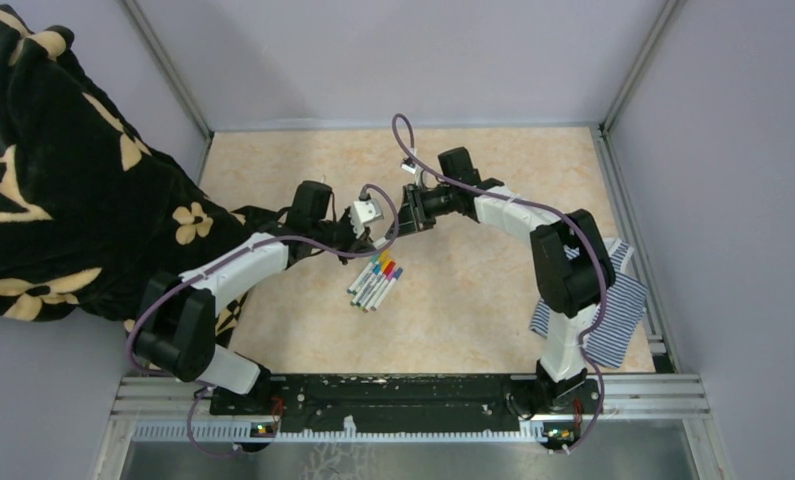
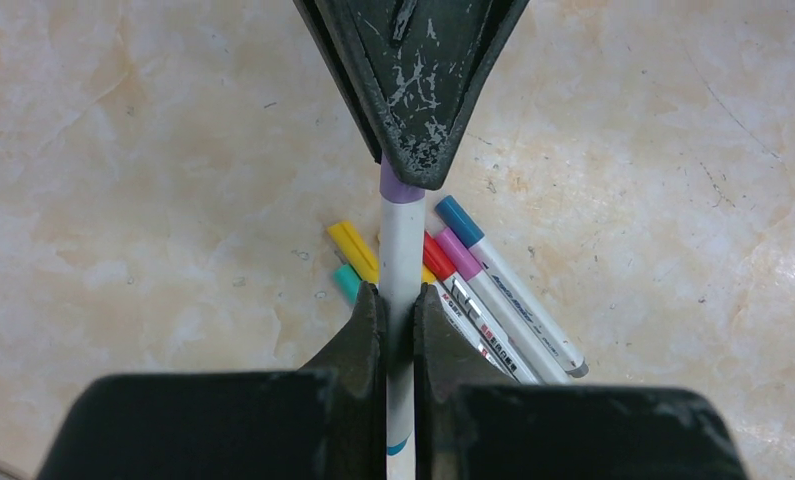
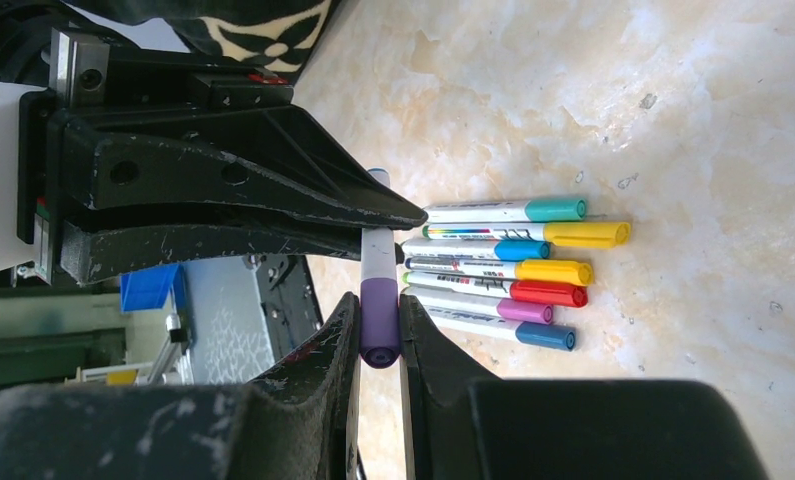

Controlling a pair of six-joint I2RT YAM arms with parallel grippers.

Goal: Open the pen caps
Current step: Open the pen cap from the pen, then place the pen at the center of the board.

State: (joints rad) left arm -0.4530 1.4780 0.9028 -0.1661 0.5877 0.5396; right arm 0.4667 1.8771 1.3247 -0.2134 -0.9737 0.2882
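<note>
Next, the left gripper moves to the left in the top view and down to bare tabletop by the blanket (image 1: 304,266) and lets go of the pen's body clear of the pens.
One pen hangs in the air above the table between my two grippers. My left gripper (image 2: 400,300) is shut on its white barrel (image 2: 401,240). The right gripper (image 3: 379,312) is shut on its purple pen cap (image 3: 379,325), which sits flush on the barrel. That cap (image 2: 401,190) shows just under the right gripper's tip in the left wrist view. In the top view the two grippers meet near the table's middle, over several pens (image 1: 375,282) lying side by side. Their caps are on: teal (image 3: 556,208), yellow (image 3: 588,234), red (image 3: 548,293), pink (image 3: 523,312) and blue (image 3: 545,336).
A black blanket with cream flowers (image 1: 63,180) covers the left side and reaches under the left arm. A blue-and-white striped cloth (image 1: 603,310) lies at the right edge by the right arm's base. Metal frame posts and grey walls close in the table.
</note>
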